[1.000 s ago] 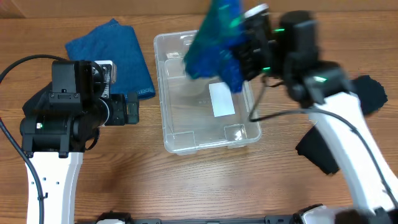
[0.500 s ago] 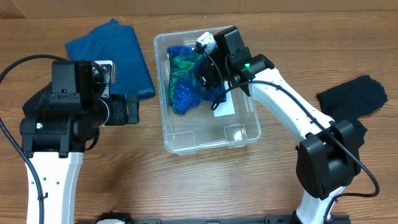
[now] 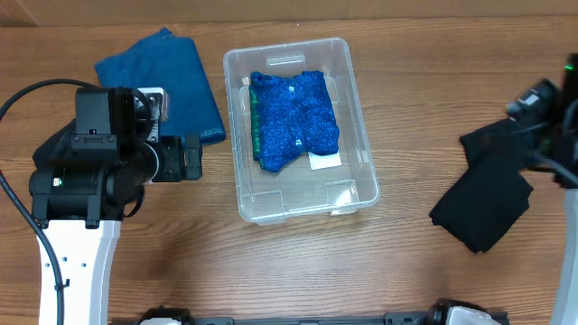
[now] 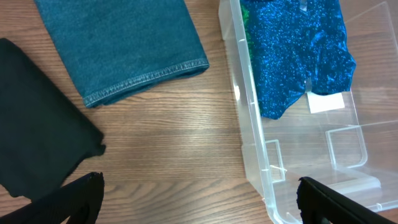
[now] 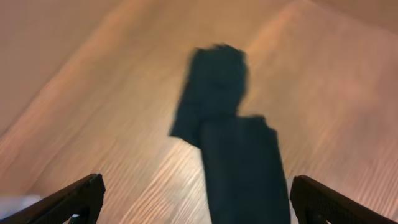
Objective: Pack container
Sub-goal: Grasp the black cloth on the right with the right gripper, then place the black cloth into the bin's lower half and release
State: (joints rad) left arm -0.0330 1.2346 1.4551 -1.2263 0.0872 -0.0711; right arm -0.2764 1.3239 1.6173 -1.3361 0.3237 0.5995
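Note:
The edge of the nearer of the two black cloths on the right lies below and back from my right gripper. My right gripper needs to draw back and lower onto it next.
The clear plastic container (image 3: 354,90) stands at the table's middle, and its near wall (image 4: 249,143) shows in the left wrist view. A sparkly blue cloth (image 3: 293,117) lies spread inside it over a white label (image 3: 323,161). My left gripper (image 4: 199,208) is open and empty, high over bare wood just left of the container. Out at the right edge, my right gripper (image 5: 199,208) is open and empty above a black cloth (image 5: 230,143). That view is blurred.
A folded blue denim cloth (image 3: 163,86) lies left of the container, behind my left arm (image 3: 90,171). The black cloth (image 3: 492,185) lies on the right side of the table. A black fabric-like shape (image 4: 37,137) fills the left of the left wrist view.
My right gripper opened and let the blue cloth go into the container. It then swung away to the right, over the black cloth. The left arm has not moved.

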